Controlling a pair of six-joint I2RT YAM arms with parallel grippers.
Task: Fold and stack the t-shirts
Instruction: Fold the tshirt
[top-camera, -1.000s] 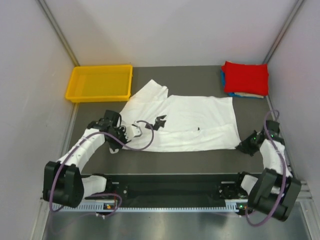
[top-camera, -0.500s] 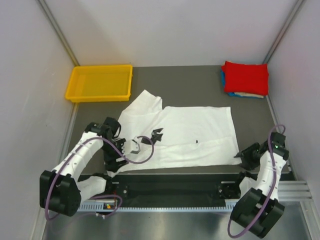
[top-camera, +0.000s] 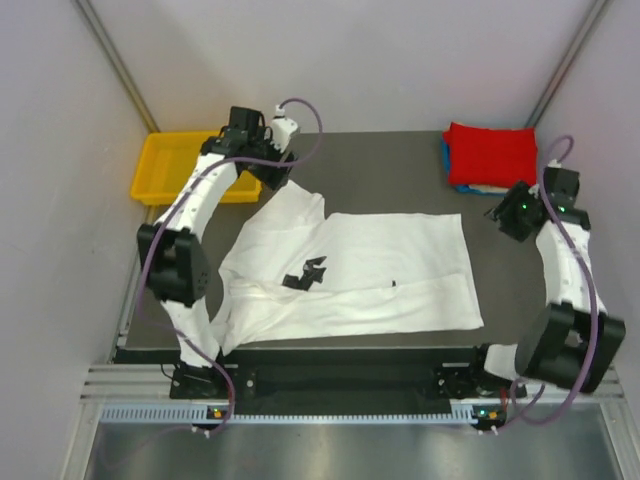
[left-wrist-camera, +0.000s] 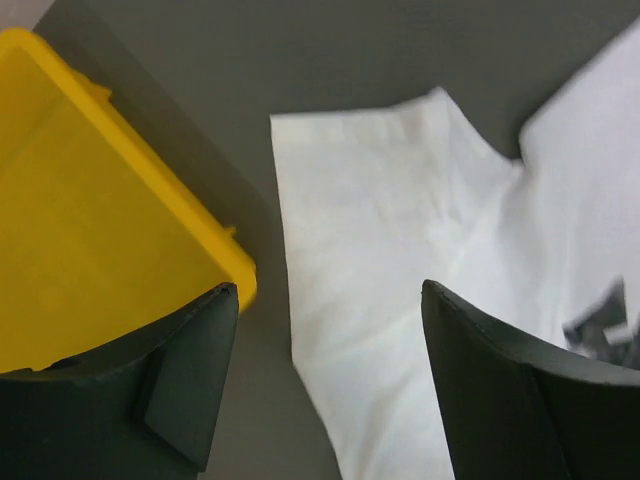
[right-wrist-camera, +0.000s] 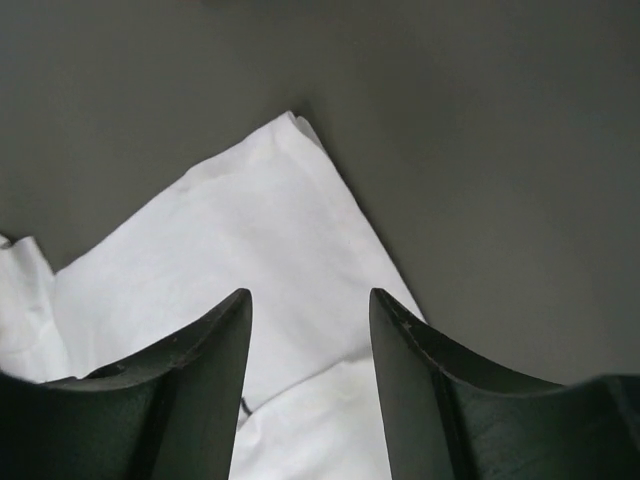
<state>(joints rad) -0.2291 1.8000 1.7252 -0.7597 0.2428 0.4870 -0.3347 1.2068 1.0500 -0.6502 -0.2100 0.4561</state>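
Note:
Below my left gripper and to its right in the top view lies the sleeve's far corner, clear of the tray, so next I bring the gripper's fingers that way down.
The white t-shirt (top-camera: 380, 270) lies on the dark table (top-camera: 390, 160), its near side folded over on top, with a dark print on its chest (top-camera: 305, 272). My left gripper (top-camera: 272, 172) hovers open over its far-left sleeve (left-wrist-camera: 380, 200), beside the yellow tray; nothing is between its fingers (left-wrist-camera: 190, 370). My right gripper (top-camera: 505, 212) hangs open above the shirt's far-right corner (right-wrist-camera: 270, 200), empty as well. A folded red t-shirt (top-camera: 490, 155) tops a small stack at the far right, and a blue edge (top-camera: 447, 152) shows under it.
The yellow plastic tray (top-camera: 165, 170) sits at the far left corner, its rim (left-wrist-camera: 200, 215) just left of my left gripper. Grey walls close in the table on the left, right and far sides.
Both grippers have opened and let go of the shirt near the front edge. Both arms have swung up to the far side, the left to the sleeve, the right to the far-right corner.

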